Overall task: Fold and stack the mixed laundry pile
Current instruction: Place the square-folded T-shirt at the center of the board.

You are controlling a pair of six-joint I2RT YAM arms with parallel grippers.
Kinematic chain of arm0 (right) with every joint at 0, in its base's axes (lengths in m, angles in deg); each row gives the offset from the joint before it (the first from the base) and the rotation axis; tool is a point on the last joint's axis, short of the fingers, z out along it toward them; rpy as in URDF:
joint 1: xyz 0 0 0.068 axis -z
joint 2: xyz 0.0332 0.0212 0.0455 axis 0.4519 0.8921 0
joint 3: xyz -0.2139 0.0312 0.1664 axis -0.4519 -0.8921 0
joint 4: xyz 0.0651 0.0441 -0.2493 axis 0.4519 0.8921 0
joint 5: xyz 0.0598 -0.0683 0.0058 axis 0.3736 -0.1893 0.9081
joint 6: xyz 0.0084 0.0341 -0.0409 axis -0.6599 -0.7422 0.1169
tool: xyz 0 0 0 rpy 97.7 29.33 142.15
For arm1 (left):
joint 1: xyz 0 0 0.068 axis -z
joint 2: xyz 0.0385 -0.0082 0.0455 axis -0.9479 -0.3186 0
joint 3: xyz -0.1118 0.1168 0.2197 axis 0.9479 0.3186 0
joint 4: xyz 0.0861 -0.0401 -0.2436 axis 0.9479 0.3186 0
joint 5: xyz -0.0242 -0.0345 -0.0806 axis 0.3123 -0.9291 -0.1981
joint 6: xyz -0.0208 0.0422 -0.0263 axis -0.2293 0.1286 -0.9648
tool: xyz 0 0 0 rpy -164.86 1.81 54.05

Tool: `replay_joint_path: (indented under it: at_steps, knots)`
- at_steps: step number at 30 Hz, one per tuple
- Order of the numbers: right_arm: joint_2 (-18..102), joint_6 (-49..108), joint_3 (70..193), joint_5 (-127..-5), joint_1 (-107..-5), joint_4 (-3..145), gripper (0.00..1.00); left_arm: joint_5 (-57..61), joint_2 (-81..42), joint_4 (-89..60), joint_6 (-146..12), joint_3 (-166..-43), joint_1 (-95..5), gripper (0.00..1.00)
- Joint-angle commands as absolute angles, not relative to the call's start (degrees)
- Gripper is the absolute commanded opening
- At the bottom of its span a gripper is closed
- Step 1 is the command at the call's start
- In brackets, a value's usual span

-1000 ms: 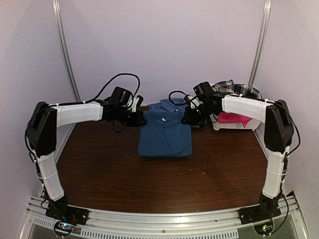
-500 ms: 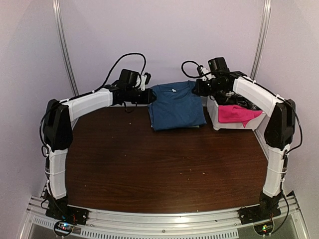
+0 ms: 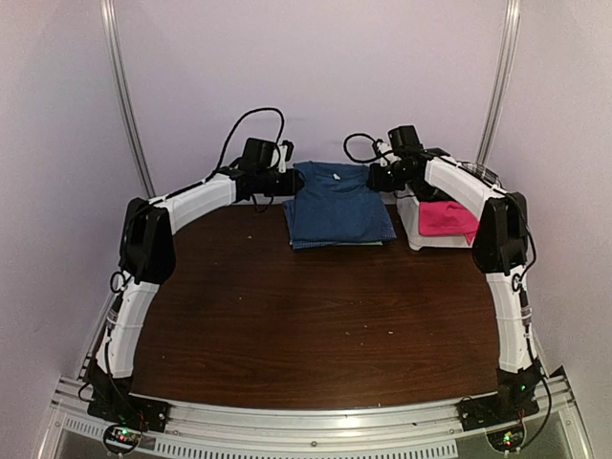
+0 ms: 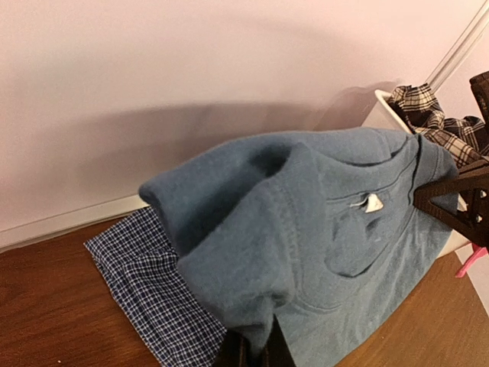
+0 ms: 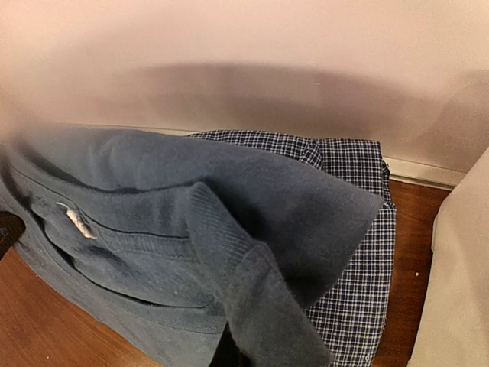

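My right gripper, still above the folded navy checked shirt [image 4: 145, 283], will lower the T-shirt's hanging collar end onto the checked shirt's wall-side part and release.
A folded dark blue T-shirt [image 3: 339, 206] hangs at the back of the table between my two grippers. My left gripper [image 3: 295, 182] is shut on its left edge, and the cloth bunches over the jaws [image 4: 256, 352]. My right gripper [image 3: 376, 177] is shut on its right edge, with the fingers buried in fabric [image 5: 229, 355]. Under the T-shirt lies a folded navy checked shirt [image 4: 145, 283] [image 5: 359, 290]. A bright pink piece [image 3: 448, 218] drapes over the bin's front. A black-and-white plaid shirt [image 4: 428, 115] sits in the bin.
The white plastic bin [image 3: 430, 237] stands at the back right, close beside the T-shirt. The back wall [image 3: 316, 86] is right behind both grippers. Brown tabletop [image 3: 316, 306] spreads in front.
Both arms have carried the folded blue T-shirt from mid-table back toward the wall. It now hangs over the checked shirt.
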State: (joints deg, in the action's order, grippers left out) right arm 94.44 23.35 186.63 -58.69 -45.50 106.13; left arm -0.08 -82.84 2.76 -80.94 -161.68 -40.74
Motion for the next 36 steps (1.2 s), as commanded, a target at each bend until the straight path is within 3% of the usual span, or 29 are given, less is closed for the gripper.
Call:
replay_joint_path:
  at_steps: [1, 13, 14, 17, 19, 21, 27, 30, 36]
  knots:
    - [97.1, 25.0, 190.0, -61.4, -44.7, 105.0, 0.00, 0.5, -84.9, -0.7, -81.9, -164.4, -42.2, 0.00]
    - [105.0, 25.7, 196.8, -64.8, -43.8, 98.9, 0.01, 0.9, -91.8, -4.5, -83.0, -170.0, -44.4, 0.00]
    - [105.7, 25.7, 197.3, -65.0, -43.8, 98.1, 0.09, 1.3, -92.2, -4.7, -83.2, -170.0, -44.6, 0.05]
    - [106.6, 26.1, 198.4, -67.1, -43.9, 95.5, 0.54, 4.2, -92.7, -5.1, -83.0, -170.4, -44.7, 0.40]
    - [106.4, 26.7, 199.7, -68.2, -43.9, 94.3, 0.72, 6.9, -92.7, -3.7, -82.3, -172.4, -44.7, 0.59]
    - [105.0, 27.3, 199.9, -69.1, -43.9, 92.9, 0.85, 8.9, -92.4, -2.3, -81.6, -174.1, -44.9, 0.69]
    - [99.5, 28.3, 199.2, -67.9, -43.8, 92.9, 0.95, 12.7, -88.9, 1.8, -79.8, -174.8, -45.3, 0.84]
    - [94.7, 28.7, 196.6, -64.8, -43.8, 93.4, 1.00, 12.7, -84.8, 4.1, -79.2, -172.7, -45.3, 0.97]
    - [76.3, 21.0, 174.6, -50.2, -38.1, 82.3, 1.00, 7.8, -68.1, 0.0, -79.1, -153.8, -45.4, 0.98]
